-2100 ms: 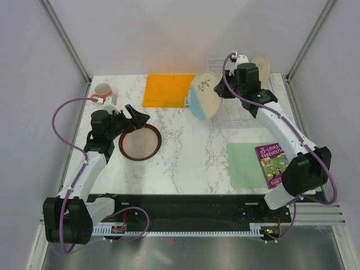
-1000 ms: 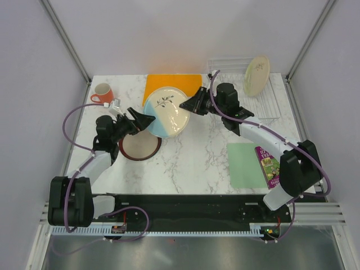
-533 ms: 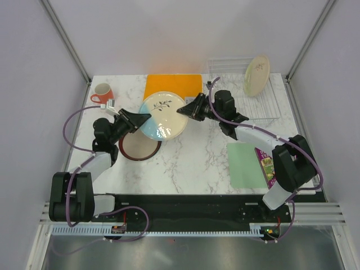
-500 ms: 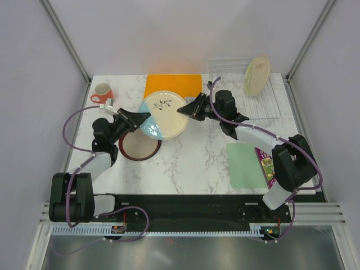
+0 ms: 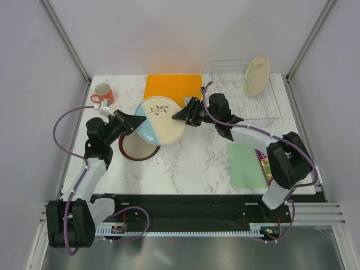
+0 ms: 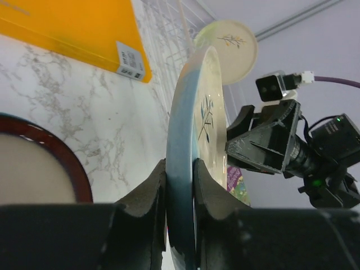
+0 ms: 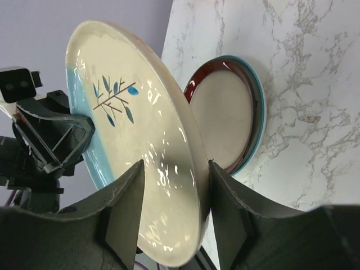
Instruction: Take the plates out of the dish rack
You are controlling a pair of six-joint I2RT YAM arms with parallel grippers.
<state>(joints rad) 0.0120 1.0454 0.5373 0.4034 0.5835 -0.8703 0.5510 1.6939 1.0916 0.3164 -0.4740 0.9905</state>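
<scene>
My left gripper lowers the held plate toward the left in the top view next, onto the dark-red-rimmed plate (image 5: 138,144) (image 6: 23,179), since that one lies flat below.
A blue-and-cream plate (image 5: 159,120) with a sprig hangs tilted above the table, between both arms. My left gripper (image 5: 139,119) is shut on its blue edge (image 6: 181,169), fingers pressed on both faces. My right gripper (image 5: 180,114) stands open astride the cream edge (image 7: 185,169), with a gap at the left finger. A dark-red-rimmed plate (image 5: 136,147) lies flat on the table, partly under the held plate. A cream plate (image 5: 256,75) with a sprig stands upright in the wire dish rack (image 5: 239,95) at the back right.
An orange-red mug (image 5: 103,93) stands at the back left. A flat orange board (image 5: 171,85) lies behind the held plate. A green mat (image 5: 244,164) and a book (image 5: 269,164) lie at the right, near the right arm's base.
The blue-and-cream plate came left and down from the rack in the right gripper. The left gripper closed on its blue edge. The right jaws then opened.
</scene>
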